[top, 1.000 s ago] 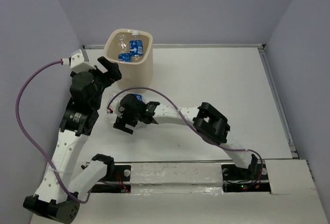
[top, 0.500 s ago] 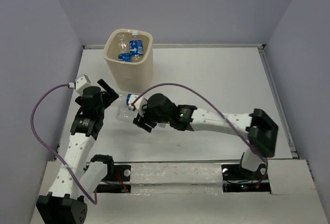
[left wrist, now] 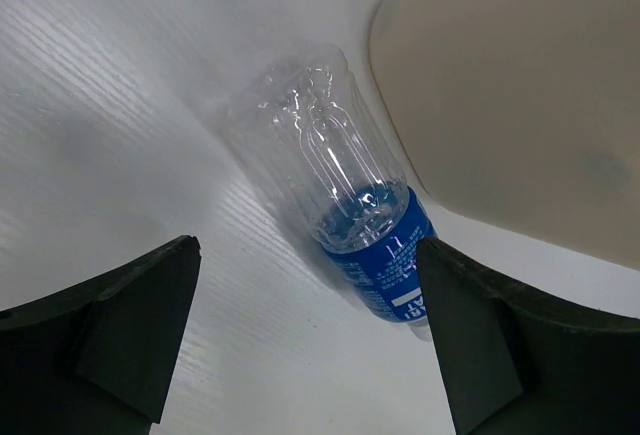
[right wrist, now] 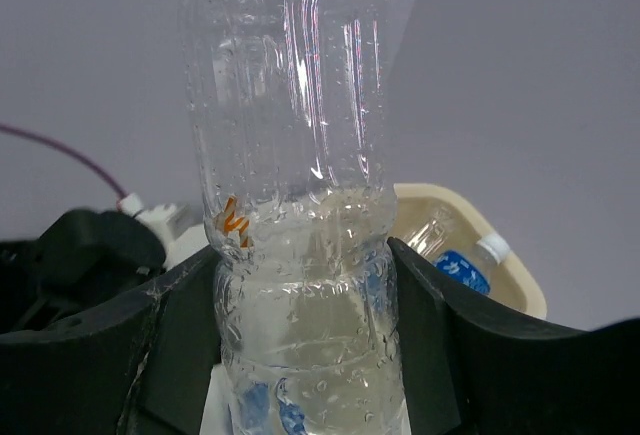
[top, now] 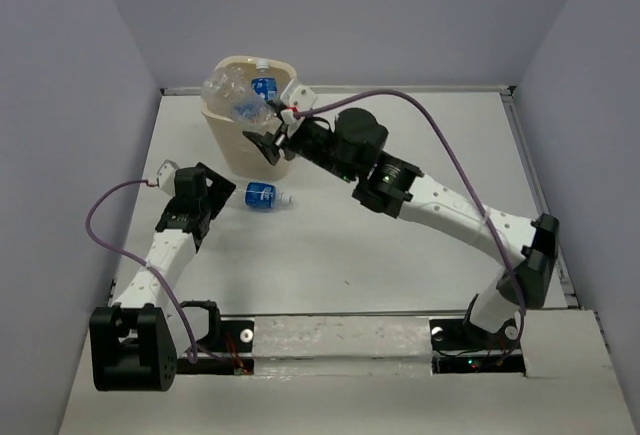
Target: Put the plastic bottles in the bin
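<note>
I will move my right gripper outward over the cream bin's opening [top: 251, 79] [right wrist: 445, 238] next, then lower it and let go of the clear bottle, because that opening is still beyond the gripper's fingers.
The cream bin [top: 238, 149] stands at the table's far left, with a blue-labelled bottle [top: 263, 86] showing inside. My right gripper [top: 274, 121] is shut on a clear, unlabelled plastic bottle [top: 230, 92] and holds it tilted over the bin's rim. In the right wrist view that bottle [right wrist: 292, 205] fills the gap between the fingers [right wrist: 180, 345], with the bin [right wrist: 523, 287] behind. Another blue-labelled bottle [top: 259, 195] lies on the table in front of the bin. My left gripper [top: 217, 201] is open just left of it; its bottle [left wrist: 340, 190] lies ahead of the gripper [left wrist: 310, 345].
Raised walls run along the table's left, back and right edges. A purple cable [top: 110, 217] loops off the left arm, and another [top: 440, 135] arcs over the right arm. The bin's side [left wrist: 520, 95] is close to the lying bottle.
My right gripper has shut on the clear bottle and carried it from the table up over the bin. My left arm has drawn back from the bin to the lying bottle.
</note>
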Controlling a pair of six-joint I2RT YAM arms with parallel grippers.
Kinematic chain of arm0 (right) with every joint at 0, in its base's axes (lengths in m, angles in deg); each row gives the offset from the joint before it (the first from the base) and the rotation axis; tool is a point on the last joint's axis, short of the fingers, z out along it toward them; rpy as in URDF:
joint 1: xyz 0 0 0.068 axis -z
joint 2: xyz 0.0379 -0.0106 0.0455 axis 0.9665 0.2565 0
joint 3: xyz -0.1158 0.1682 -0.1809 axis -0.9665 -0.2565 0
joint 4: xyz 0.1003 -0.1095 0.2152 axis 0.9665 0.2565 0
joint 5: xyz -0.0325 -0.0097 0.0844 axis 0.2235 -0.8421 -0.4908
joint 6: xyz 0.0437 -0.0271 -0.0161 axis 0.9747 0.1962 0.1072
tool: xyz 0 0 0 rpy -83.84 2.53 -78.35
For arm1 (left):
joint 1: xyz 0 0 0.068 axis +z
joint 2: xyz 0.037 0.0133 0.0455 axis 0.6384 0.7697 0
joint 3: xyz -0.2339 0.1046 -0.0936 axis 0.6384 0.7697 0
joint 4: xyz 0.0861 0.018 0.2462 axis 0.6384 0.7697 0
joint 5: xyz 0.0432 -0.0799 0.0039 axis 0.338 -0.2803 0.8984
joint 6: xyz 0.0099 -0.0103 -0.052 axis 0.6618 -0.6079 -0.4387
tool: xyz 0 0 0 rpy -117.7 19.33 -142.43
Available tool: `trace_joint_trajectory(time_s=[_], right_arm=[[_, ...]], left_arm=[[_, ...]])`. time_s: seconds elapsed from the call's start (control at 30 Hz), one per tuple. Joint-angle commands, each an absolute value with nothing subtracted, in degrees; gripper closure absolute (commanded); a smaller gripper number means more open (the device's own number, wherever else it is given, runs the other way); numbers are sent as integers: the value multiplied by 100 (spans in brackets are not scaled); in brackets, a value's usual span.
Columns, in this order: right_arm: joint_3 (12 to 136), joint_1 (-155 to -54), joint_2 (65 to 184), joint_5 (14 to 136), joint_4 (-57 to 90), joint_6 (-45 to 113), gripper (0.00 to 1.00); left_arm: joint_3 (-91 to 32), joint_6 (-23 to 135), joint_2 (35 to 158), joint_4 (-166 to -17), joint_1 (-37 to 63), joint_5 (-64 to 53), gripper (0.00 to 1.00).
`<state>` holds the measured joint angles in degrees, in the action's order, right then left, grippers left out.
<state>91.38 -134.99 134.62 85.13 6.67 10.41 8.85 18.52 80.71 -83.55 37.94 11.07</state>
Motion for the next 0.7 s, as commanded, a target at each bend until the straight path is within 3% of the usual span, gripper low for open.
trace_joint_trajectory(time_s=[0.0, 0.17, 0.33, 0.4, 0.5, 0.67], right_arm=[[10197, -13140, 14254, 8425, -656, 1182, 52], [11408, -12507, 15458, 8135, -1547, 1937, 52], [13131, -12137, 17233, 7714, -1504, 2641, 52], [13999, -12058, 17725, 7625, -1285, 2990, 46], [14128, -12005, 18263, 7520, -1319, 3230, 39], [13101, -12005, 18010, 7283, -1880, 3748, 38]], left_arm=[[998, 1316, 8395, -9273, 3862, 946, 1], [1024, 1149, 8984, -9880, 3871, 779, 1], [1033, 1052, 9370, -10196, 3871, 822, 1], [1025, 1017, 9485, -10284, 3871, 840, 1], [989, 999, 9749, -10407, 3871, 832, 1], [1007, 903, 10039, -10671, 3879, 805, 1]])
